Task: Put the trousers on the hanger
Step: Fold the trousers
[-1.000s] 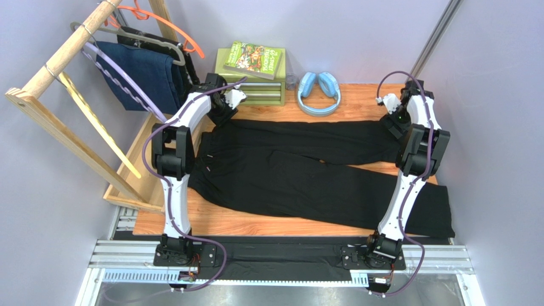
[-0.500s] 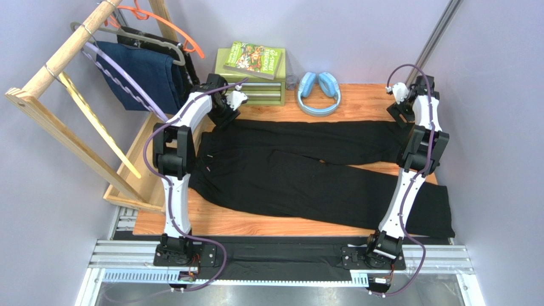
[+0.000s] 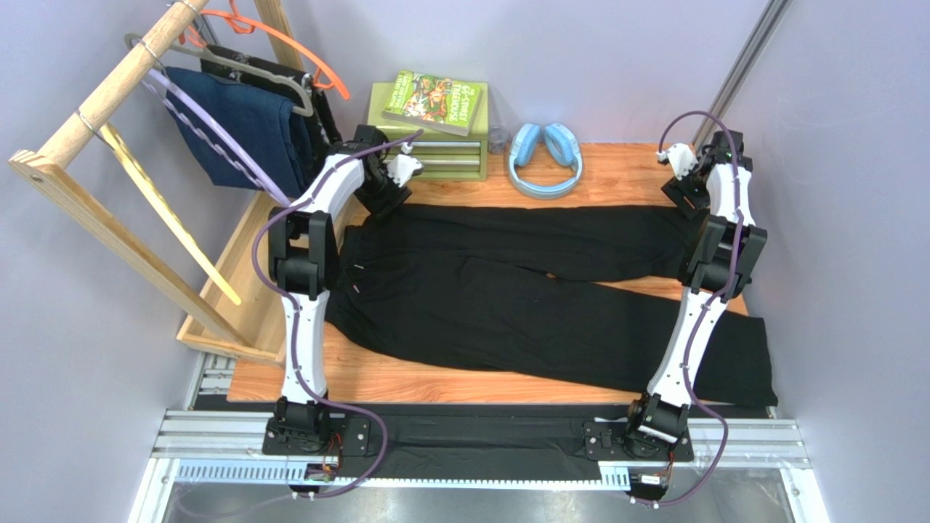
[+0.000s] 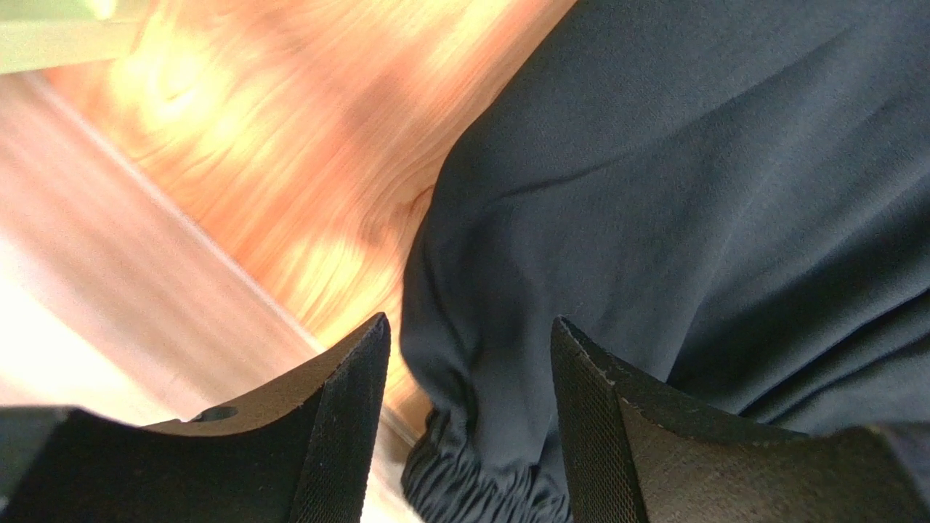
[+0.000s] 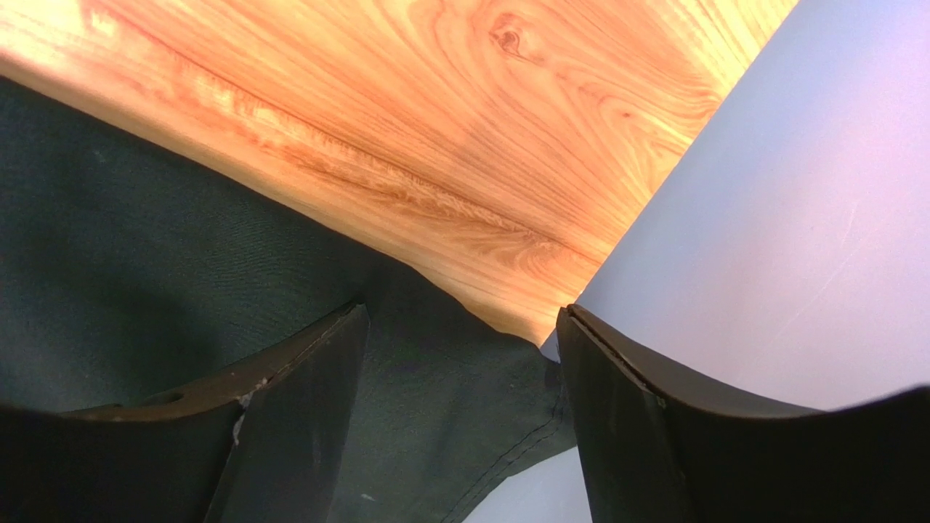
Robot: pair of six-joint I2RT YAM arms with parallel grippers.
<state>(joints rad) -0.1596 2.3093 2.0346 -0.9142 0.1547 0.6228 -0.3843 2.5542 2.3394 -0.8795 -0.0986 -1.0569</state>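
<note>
My left gripper needs to move down slightly toward the headphones next and close, because the far corner of the waistband is just below, with its edge between the open fingers.
The black trousers (image 3: 491, 289) lie flat across the wooden table, waist at the left, legs running right. My left gripper (image 3: 379, 202) is open over the far waist corner. In the left wrist view the gathered waistband (image 4: 480, 479) sits between its open fingers (image 4: 469, 343), and trouser cloth (image 4: 710, 196) fills the right side. My right gripper (image 3: 684, 199) is open over the end of the far leg. In the right wrist view the leg hem (image 5: 437, 436) lies between its fingers (image 5: 464, 321). The lavender hanger (image 3: 218, 136) hangs on the rack at the left.
A wooden rack (image 3: 104, 98) stands at the far left with a navy garment (image 3: 257, 125) on a grey hanger, an orange hanger (image 3: 295, 49) and a yellow one (image 3: 164, 207). A green box with a book (image 3: 431, 125) and blue headphones (image 3: 546, 158) sit at the back. A grey wall (image 5: 786, 218) borders the right edge.
My right gripper has moved toward the far right corner, out to the end of the far trouser leg. My left arm has shifted only slightly at the waist corner.
</note>
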